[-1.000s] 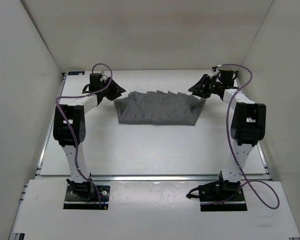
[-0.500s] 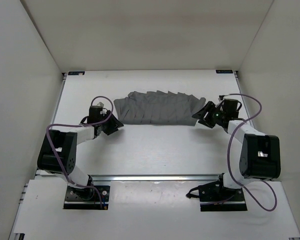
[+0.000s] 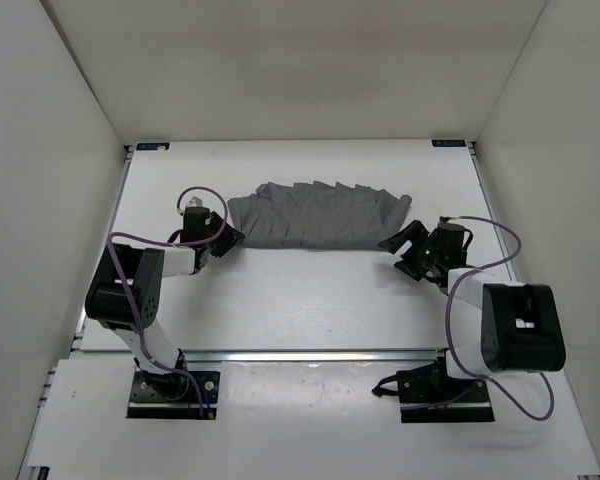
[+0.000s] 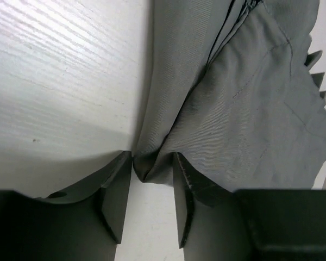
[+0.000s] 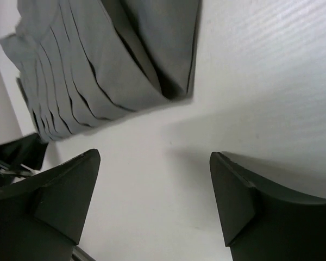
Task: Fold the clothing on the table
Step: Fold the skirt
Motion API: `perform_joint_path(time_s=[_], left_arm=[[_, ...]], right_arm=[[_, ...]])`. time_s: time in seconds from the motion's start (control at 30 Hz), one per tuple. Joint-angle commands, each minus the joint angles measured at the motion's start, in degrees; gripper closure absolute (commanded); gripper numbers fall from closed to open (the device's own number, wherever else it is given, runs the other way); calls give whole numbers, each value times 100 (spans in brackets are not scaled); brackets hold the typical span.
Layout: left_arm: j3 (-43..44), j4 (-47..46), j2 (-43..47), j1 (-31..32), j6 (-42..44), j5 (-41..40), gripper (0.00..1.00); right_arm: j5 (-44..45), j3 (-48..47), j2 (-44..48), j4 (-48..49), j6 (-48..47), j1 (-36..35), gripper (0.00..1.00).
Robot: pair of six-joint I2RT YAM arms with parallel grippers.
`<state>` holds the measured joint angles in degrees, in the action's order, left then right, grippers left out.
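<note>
My right gripper has only bare table between its fingers, so next I need to move it outward and close it on the clothing's near corner (image 5: 176,93).
The grey pleated clothing (image 3: 320,215) lies spread flat across the far middle of the white table (image 3: 310,300). My left gripper (image 3: 228,240) sits low at the garment's near left corner. In the left wrist view its jaws stand partly apart (image 4: 152,157), and the bunched corner of the clothing (image 4: 233,98) lies between the fingertips (image 4: 119,179), with bare table showing behind it. My right gripper (image 3: 400,250) is just short of the near right corner. It is wide open (image 5: 155,156) over bare table, and the clothing (image 5: 108,65) lies a little ahead of it.
White walls close in the table on the left, back and right. A metal rail (image 3: 310,355) runs along the near edge, in front of the arm bases. Purple cables loop off both arms. Part of the left arm (image 5: 11,157) shows at the edge of the right wrist view.
Both arms have pulled back from the garment's far corners and come down to its near corners. The right gripper has opened wider. The clothing has hardly moved.
</note>
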<state>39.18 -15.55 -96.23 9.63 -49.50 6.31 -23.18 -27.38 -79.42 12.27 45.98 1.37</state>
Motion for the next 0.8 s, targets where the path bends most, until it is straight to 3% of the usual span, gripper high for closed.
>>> perform_joint_path(time_s=[0.0, 0.07, 0.13, 0.17, 0.3, 0.4, 0.43, 0.47, 0.5, 0.6, 0.77], left_arm=[[46, -465, -116, 22, -270, -157, 55], [55, -580, -195, 39, -333, -121, 71], [72, -616, -309, 65, -315, -85, 96], [81, -633, -300, 83, -324, -68, 100], [20, -747, -362, 83, -359, 89, 100], [-51, -756, -379, 57, -324, 160, 100], [-85, -835, -362, 83, -341, 152, 100], [-129, -862, -353, 74, -376, 186, 100], [-182, -888, -336, 83, -377, 204, 100], [-174, -801, -327, 144, -280, 284, 100], [-331, -616, -204, 320, -175, 178, 100]], right_arm=[[419, -22, -397, 1091, 630, -14, 21], [454, -92, -713, 1347, 807, -49, 33], [332, -363, -1066, 1462, 948, -93, 37], [210, -443, -1285, 1471, 983, -101, 37], [208, -637, -1760, 1786, 1299, -347, 42], [148, -935, -2103, 1814, 1370, -321, 55], [60, -1067, -2182, 1909, 1422, -252, 68], [-115, -1120, -2279, 1945, 1405, -207, 91], [-178, -1130, -2289, 2041, 1423, -155, 100], [-222, -1401, -2070, 1771, 1151, -15, 100], [-134, -2927, -1700, 86, -709, -92, 100]])
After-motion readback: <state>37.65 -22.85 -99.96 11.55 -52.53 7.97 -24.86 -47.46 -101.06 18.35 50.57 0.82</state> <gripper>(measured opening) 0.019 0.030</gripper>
